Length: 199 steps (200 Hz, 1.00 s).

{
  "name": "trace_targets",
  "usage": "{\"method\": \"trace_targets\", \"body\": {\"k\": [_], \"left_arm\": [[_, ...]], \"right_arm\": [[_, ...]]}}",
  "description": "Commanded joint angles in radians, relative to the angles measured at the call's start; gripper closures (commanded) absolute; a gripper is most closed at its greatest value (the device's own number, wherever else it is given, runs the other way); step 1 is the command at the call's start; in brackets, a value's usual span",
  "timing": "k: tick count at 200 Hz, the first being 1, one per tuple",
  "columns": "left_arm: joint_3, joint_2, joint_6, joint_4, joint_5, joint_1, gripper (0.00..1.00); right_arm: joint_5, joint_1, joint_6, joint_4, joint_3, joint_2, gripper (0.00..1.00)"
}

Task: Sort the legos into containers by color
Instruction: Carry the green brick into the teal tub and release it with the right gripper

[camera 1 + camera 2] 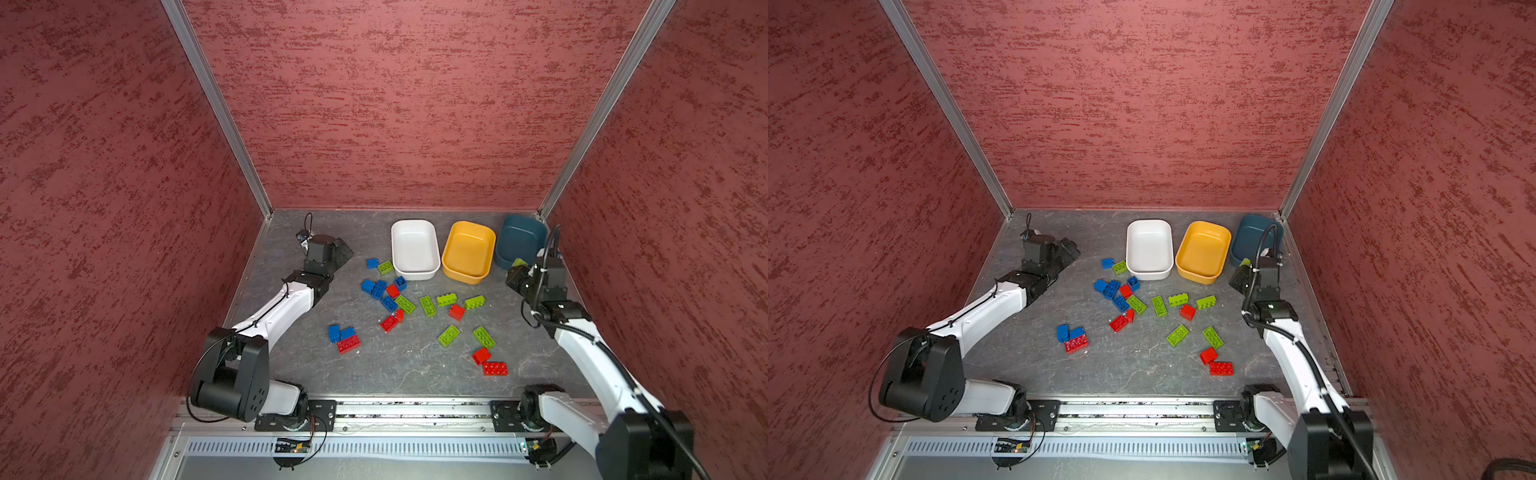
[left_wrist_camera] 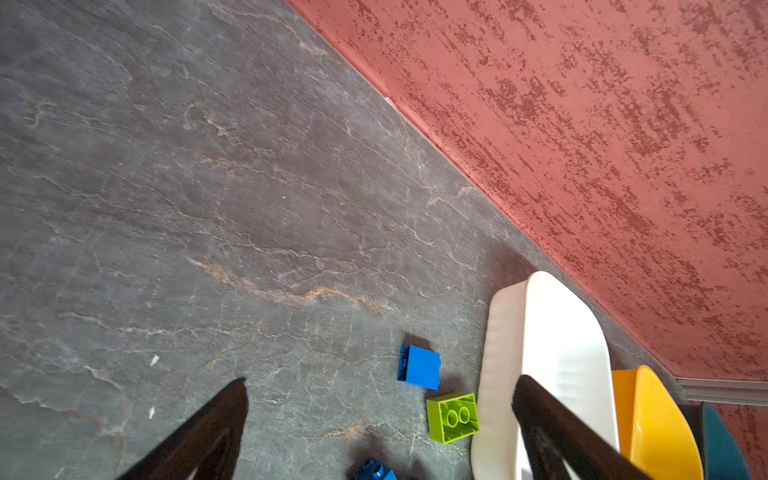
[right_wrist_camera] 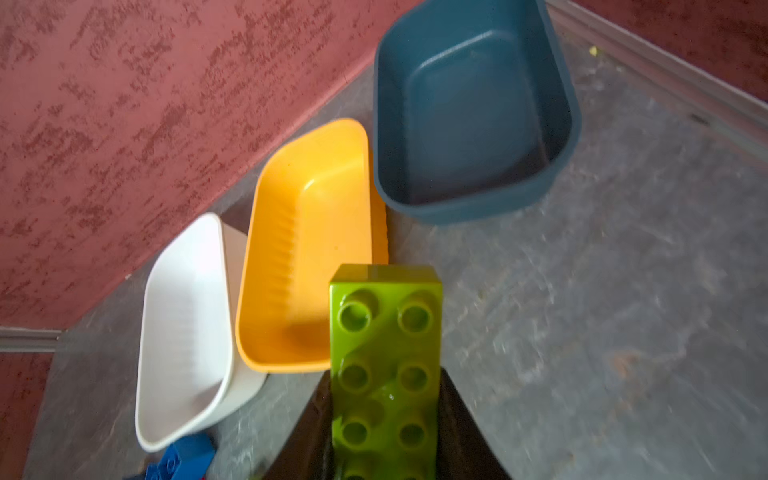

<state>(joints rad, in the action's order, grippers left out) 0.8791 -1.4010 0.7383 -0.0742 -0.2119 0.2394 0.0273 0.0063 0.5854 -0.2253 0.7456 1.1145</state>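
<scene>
The lego still hangs short of the teal container's near rim, so my right gripper will move outward over the container's empty bottom and release the oblong lime green lego (image 3: 386, 332).
My right gripper (image 3: 384, 374) is shut on an oblong lime green lego (image 3: 386, 332), held above the floor just in front of the teal container (image 1: 505, 261); in both top views only a green corner (image 1: 519, 262) (image 1: 1245, 262) shows. The white container (image 1: 415, 274), yellow container (image 1: 465, 275) and teal container (image 3: 473, 116) stand in a row at the back, all empty. Blue (image 1: 378, 289), green (image 1: 428, 306) and red legos (image 1: 495, 368) lie scattered on the grey floor. My left gripper (image 1: 343, 251) (image 2: 382, 382) is open and empty, left of the white container.
Red walls close in the back and both sides; the teal tub sits in the back right corner. Near my left gripper lie a blue brick (image 2: 419, 368) and a green square brick (image 2: 453, 417) beside the white tub (image 2: 552, 353). A metal rail (image 1: 415, 409) runs along the front.
</scene>
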Motion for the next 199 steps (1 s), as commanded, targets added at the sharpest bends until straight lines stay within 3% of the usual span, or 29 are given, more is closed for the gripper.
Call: {"method": "trace_targets", "body": {"k": [1, 74, 112, 132, 167, 199], "left_arm": [[-0.008, 0.008, 0.024, 0.013, 0.037, 0.007, 0.01], [-0.062, 0.059, 0.031, -0.019, 0.029, 0.008, 0.01], [-0.062, 0.067, 0.031, -0.056, 0.040, 0.021, 0.01], [-0.057, 0.066, 0.025, -0.077, 0.043, 0.031, 0.01], [-0.043, 0.063, 0.006, -0.114, 0.017, 0.073, 0.01], [-0.013, 0.032, -0.001, -0.129, -0.005, 0.116, 0.01]], "right_arm": [[-0.049, -0.040, -0.070, 0.093, 0.098, 0.135, 0.81], [0.050, -0.136, -0.270, -0.018, 0.448, 0.540, 0.81], [0.053, -0.168, -0.281, -0.096, 0.608, 0.715, 0.78], [0.031, -0.166, -0.277, -0.139, 0.686, 0.765, 0.69], [0.009, -0.166, -0.219, -0.166, 0.685, 0.718, 0.33], [-0.059, -0.167, -0.192, -0.134, 0.545, 0.576, 0.21]]}}
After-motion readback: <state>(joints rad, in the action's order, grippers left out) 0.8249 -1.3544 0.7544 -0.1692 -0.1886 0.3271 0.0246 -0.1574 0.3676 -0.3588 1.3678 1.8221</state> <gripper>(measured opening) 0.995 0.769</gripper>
